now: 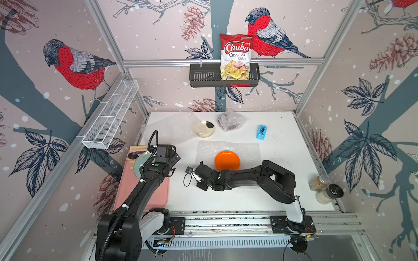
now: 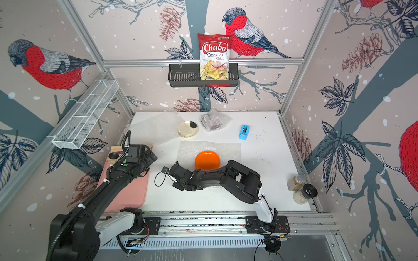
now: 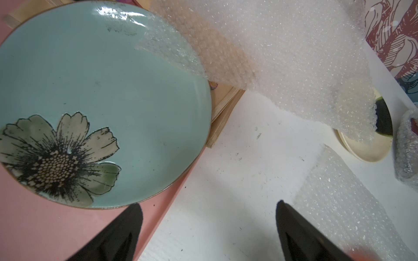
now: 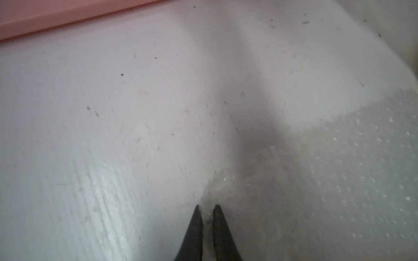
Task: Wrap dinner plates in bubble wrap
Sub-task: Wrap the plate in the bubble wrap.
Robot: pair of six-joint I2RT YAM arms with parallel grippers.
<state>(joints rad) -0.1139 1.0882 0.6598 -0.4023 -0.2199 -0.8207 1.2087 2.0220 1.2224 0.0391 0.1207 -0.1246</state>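
The bare plate lies outward of my right gripper, so next I should raise the gripper, pull the sheet's corner outward over the orange plate (image 1: 227,160) and release it there.
An orange plate (image 1: 227,160) (image 2: 207,160) lies on a flat bubble wrap sheet (image 1: 226,145) mid-table. My right gripper (image 4: 207,206) (image 1: 200,182) is shut on that sheet's near left corner, low over the table. At the back a cream plate with a dark patch on one side is partly covered by a second bubble wrap sheet (image 1: 167,128) (image 3: 282,56). Beside it sits a crumpled bubble wrap bundle (image 1: 230,122) with something dark red inside. My left gripper (image 3: 209,203) (image 1: 174,157) hangs open and holds nothing, over the edge of the pink tray.
A large pale green flowered plate (image 3: 101,90) rests on the pink tray (image 1: 156,196) by a wooden stand (image 1: 138,149). A blue tape dispenser (image 1: 262,132) lies back right. Two spice jars (image 1: 319,183) stand at the right edge. A wire basket and a black shelf hang on the walls.
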